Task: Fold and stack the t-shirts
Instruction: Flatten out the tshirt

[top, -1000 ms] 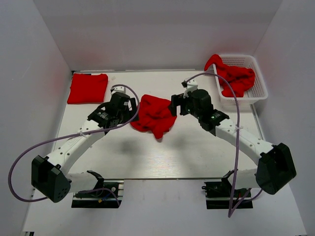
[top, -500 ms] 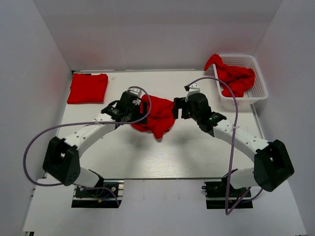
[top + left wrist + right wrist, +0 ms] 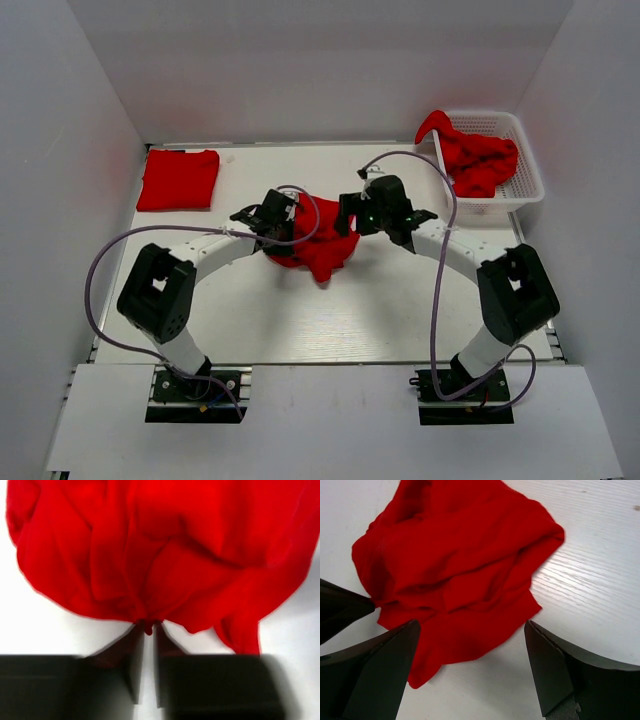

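Note:
I should next lower my right gripper and reach outward to close on the t-shirt's jutting far corner, because this fold sticks out with bare table around its tip.
A crumpled red t-shirt lies at the middle of the table. In the left wrist view my left gripper is pinched on a small fold at the near edge of this t-shirt. From above, the left gripper sits at the shirt's left side. My right gripper hovers at its right side. Its fingers stand wide open over the edge of the cloth, with nothing between them. A folded red t-shirt lies flat at the back left.
A white mesh basket at the back right holds more crumpled red t-shirts, one sleeve hanging over its left rim. White walls close in the table on three sides. Both arms' cables loop above the table.
My left gripper has moved right to the crumpled shirt's left edge and closed on the cloth. My right gripper has come in closer to the shirt's right side, still open.

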You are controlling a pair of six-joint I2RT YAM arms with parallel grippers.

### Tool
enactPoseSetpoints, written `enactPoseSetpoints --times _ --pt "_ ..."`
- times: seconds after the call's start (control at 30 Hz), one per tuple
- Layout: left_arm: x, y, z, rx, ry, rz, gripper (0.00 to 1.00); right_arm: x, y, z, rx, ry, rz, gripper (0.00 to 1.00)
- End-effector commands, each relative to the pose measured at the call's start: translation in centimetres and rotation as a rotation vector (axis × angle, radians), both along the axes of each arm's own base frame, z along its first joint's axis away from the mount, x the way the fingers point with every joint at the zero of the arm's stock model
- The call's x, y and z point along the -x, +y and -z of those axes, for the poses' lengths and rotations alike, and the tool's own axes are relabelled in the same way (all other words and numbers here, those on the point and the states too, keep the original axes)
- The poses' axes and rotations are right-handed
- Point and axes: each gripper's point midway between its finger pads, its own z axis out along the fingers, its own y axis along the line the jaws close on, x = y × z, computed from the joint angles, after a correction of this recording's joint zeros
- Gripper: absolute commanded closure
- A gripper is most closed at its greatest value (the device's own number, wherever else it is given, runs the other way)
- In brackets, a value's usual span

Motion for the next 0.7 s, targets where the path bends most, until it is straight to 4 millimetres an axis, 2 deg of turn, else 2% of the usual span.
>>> enactPoseSetpoints --times 0.0,0.03,0.13,0.2,0.3,0.33,0.37,0.47,0.6,0.67 --pt "-1.8 -0.4 -1.1 0.005 -0.05 -0.011 0.95 -1.1 2.6 -2.5 -0.072 -0.037 -0.091 0.1" --pt "-1.8 -0.4 -1.1 0.004 -0.05 -0.012 1.0 -1.2 2.8 -2.0 -0.069 -0.027 -0.096 0.1" --pt "-2.3 0.1 -2.2 -0.005 -0.099 -0.036 1.0 -1.8 2.8 -1.3 -0.048 -0.013 -0.088 0.1" --pt "-2.6 0.6 -3.0 -0.004 -0.147 -0.056 1.0 -2.3 2.3 -0.5 -0.007 0.002 -0.058 0.1" --pt "-2.7 1.2 -5.4 0.026 -0.241 -0.081 1.0 -2.5 0.8 1.1 0.072 0.021 -0.021 0.1" --pt "-2.3 1.7 -5.4 0.028 -0.249 -0.099 1.0 -2.6 0.0 1.3 0.098 0.022 -0.007 0.1" --pt "-2.3 2.3 -6.5 0.026 -0.286 -0.12 1.0 -2.4 -0.2 1.6 0.114 0.022 -0.016 0.1" --pt "-2.3 3.5 -8.2 0.017 -0.34 -0.172 1.0 -1.3 -1.1 3.1 0.151 0.06 -0.03 0.1" --pt "-2.0 4.3 -9.3 0.003 -0.364 -0.196 1.0 -0.1 -1.4 4.2 0.158 0.094 -0.062 0.11" --pt "-2.0 4.3 -9.3 0.003 -0.364 -0.196 1.0 0.3 -0.9 4.7 0.136 0.117 -0.078 0.11"
